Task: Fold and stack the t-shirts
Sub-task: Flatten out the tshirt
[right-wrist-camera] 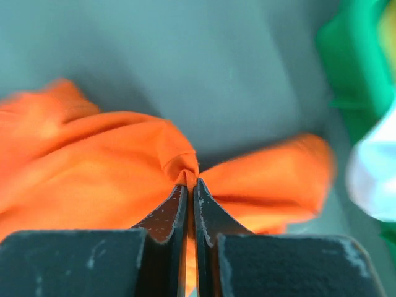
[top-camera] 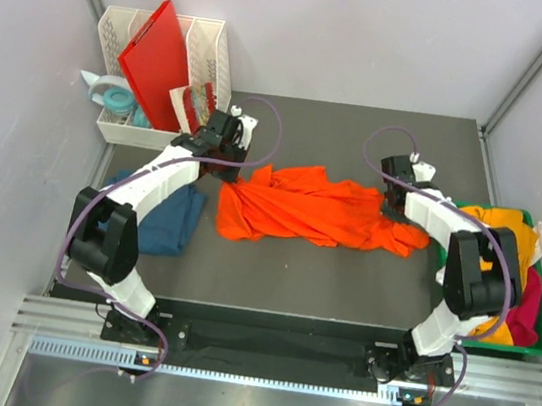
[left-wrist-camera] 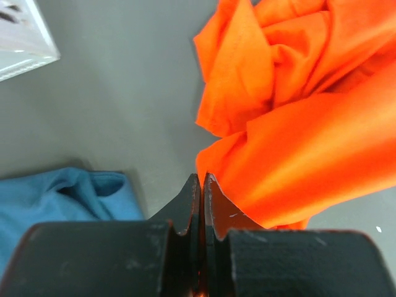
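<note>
Bare mat (top-camera: 286, 129) lies outward of my left gripper, beyond the crumpled orange t-shirt. I will lift the pinched corner of the t-shirt, carry it outward and release it there from above the mat.
The bright orange t-shirt (top-camera: 315, 209) lies crumpled and stretched across the middle of the dark mat. My left gripper (top-camera: 240, 170) is at its back left corner. In the left wrist view the gripper (left-wrist-camera: 202, 176) is shut, a sliver of orange shows deep between the jaws, and the orange cloth (left-wrist-camera: 297, 124) bulges to the right. My right gripper (top-camera: 391, 212) is at the shirt's right end. In the right wrist view it (right-wrist-camera: 190, 184) is shut on a pinched fold of orange cloth (right-wrist-camera: 93, 167). A dark teal-blue t-shirt (top-camera: 166, 217) lies folded at the left (left-wrist-camera: 55, 198).
A green bin (top-camera: 533, 349) at the right edge holds a mustard-yellow shirt (top-camera: 510, 225), a pink one (top-camera: 528, 300) and white cloth (right-wrist-camera: 374, 179). A white basket (top-camera: 212, 48) with a red board (top-camera: 158, 61) stands at the back left, with a white and teal object in it, jutting over its left edge.
</note>
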{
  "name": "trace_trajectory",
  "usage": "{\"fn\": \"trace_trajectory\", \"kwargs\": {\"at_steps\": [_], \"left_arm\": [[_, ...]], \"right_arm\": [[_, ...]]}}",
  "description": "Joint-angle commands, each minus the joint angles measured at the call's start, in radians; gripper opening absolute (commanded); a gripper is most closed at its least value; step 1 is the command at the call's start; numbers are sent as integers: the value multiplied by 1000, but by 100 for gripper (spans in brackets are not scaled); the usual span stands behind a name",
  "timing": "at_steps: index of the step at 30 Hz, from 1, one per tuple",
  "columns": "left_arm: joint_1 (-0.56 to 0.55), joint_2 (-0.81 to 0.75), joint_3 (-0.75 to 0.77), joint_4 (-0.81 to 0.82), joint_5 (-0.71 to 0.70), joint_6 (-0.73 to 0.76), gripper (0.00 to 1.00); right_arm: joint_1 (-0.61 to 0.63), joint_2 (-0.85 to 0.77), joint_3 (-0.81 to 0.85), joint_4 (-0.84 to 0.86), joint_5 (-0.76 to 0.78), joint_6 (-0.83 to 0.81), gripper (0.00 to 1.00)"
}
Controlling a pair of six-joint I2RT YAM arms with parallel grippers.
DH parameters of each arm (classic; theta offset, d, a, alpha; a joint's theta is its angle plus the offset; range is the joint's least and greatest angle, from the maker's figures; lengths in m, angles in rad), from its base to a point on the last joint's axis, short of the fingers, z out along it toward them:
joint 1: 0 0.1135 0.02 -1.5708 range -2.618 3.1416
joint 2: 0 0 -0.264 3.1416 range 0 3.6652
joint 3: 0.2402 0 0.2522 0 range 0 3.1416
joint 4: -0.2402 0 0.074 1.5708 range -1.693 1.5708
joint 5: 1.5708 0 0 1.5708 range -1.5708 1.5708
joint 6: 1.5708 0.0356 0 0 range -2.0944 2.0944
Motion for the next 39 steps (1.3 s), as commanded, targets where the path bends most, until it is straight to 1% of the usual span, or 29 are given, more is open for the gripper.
{"fn": "trace_trajectory", "kwargs": {"at_steps": [1, 3, 4, 5, 6, 7, 8, 10, 11, 13, 15, 16, 19, 20, 22, 24, 26, 29, 31, 32, 34, 35, 36, 38, 39], "left_arm": [[40, -82, 76, -27, -91, 21, 0], [95, -96, 139, -59, -100, 37, 0], [120, -97, 221, -71, -94, 45, 0], [178, -91, 266, -105, -86, 45, 0], [207, -88, 314, -120, -77, 47, 0], [233, -76, 402, -134, -59, 48, 0], [276, -70, 440, -157, -56, 53, 0], [304, -65, 506, -160, -56, 68, 0], [321, -65, 512, -156, -71, 82, 0], [330, -59, 511, -136, -89, 88, 0], [346, -50, 518, -139, -83, 90, 0], [349, -36, 521, -142, -88, 87, 0], [352, -10, 538, -157, -80, 74, 0], [352, -4, 543, -163, -68, 67, 0], [350, 22, 547, -201, 18, 68, 0], [346, 36, 529, -206, 58, 65, 0], [335, 57, 521, -194, 52, 73, 0], [304, 94, 532, -168, 21, 100, 0], [266, 134, 578, -157, -10, 122, 0], [252, 148, 602, -153, -64, 143, 0], [234, 188, 708, -153, -92, 150, 0], [232, 203, 759, -160, -93, 134, 0], [232, 218, 871, -183, -93, 122, 0], [232, 255, 978, -200, -83, 98, 0], [234, 261, 1070, -209, -80, 88, 0]], "right_arm": [[38, -247, 150, 17, 124, -45, 0], [36, -304, 285, -6, 158, -77, 0], [36, -344, 339, -32, 172, -99, 0], [36, -360, 450, -44, 190, -137, 0], [36, -369, 507, -58, 199, -159, 0], [36, -383, 561, -92, 210, -174, 0], [38, -389, 648, -107, 227, -195, 0], [38, -412, 692, -139, 225, -206, 0], [36, -421, 695, -149, 215, -205, 0], [36, -465, 661, -175, 218, -196, 0], [36, -519, 548, -154, 232, -194, 0], [33, -574, 473, -149, 232, -197, 0], [7, -646, 373, -164, 225, -197, 0], [-2, -660, 358, -170, 210, -197, 0], [-5, -689, 322, -201, 180, -185, 0], [-5, -722, 279, -221, 111, -141, 0], [2, -787, 180, -222, 59, -95, 0], [30, -886, 45, -248, 69, -55, 0], [36, -958, -15, -297, 84, -44, 0], [39, -984, -24, -314, 104, -41, 0], [39, -1056, -34, -330, 113, -67, 0], [38, -1067, -22, -334, 132, -97, 0], [41, -1067, -2, -354, 144, -114, 0], [41, -1020, 92, -377, 173, -159, 0], [41, -983, 127, -374, 176, -172, 0]]}}
